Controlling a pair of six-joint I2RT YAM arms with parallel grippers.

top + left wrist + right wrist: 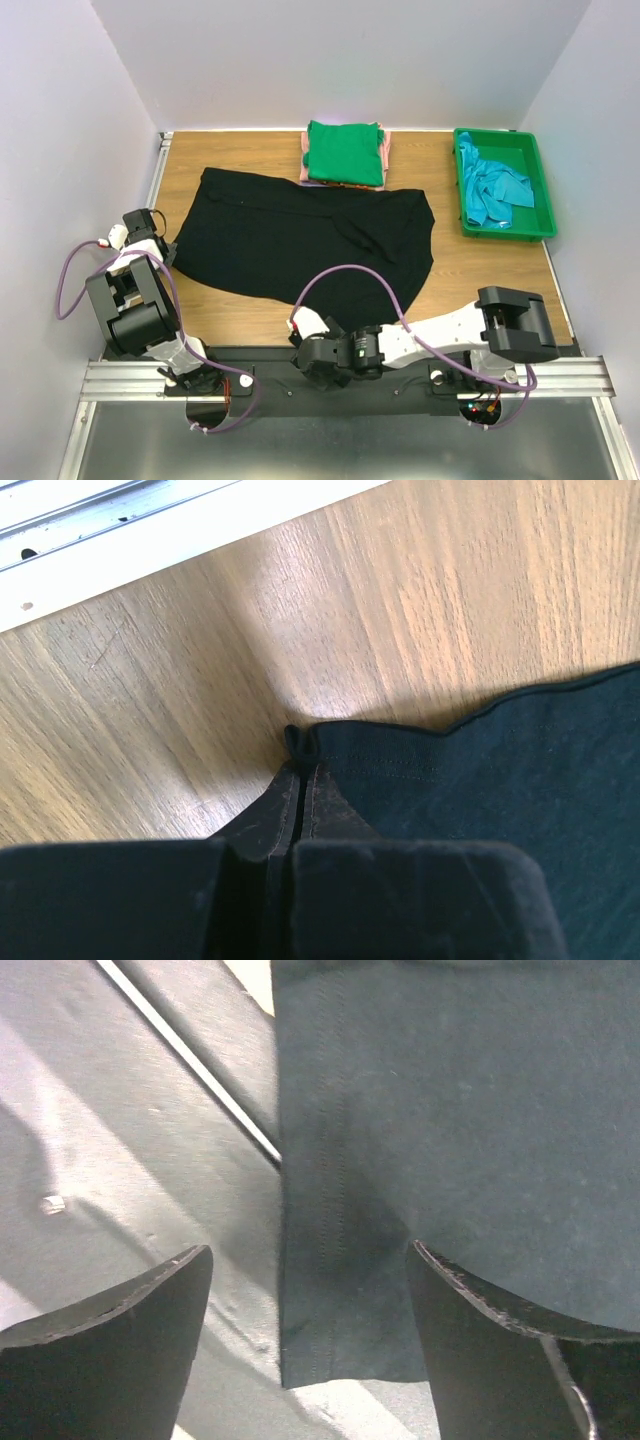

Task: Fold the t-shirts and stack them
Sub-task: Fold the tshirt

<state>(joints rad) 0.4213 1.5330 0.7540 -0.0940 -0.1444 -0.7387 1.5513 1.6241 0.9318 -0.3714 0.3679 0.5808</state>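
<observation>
The left gripper carries the t-shirt's pinched corner outward onto the t-shirt's edge by the white bar (198,203) next and releases it, which folds the spread t-shirt.
A large black t-shirt (300,235) lies spread flat across the middle of the wooden table. My left gripper (168,252) is at its left corner. In the left wrist view that gripper (302,768) is shut, pinching a small fold of the black t-shirt's (500,780) hemmed corner. My right gripper (300,322) sits at the near hem. It (310,1260) stands open, its fingers (120,1330) on either side of a corner of the black cloth (450,1110). A folded green t-shirt (345,152) tops a stack at the back, with a pink one (303,150) showing under it.
A rigid green tray (505,233) at the back right holds a crumpled teal t-shirt (495,195). A white rail (150,520) edges the table on the left. The arms' mounting rail (350,378) runs along the near edge, and walls close in on three sides.
</observation>
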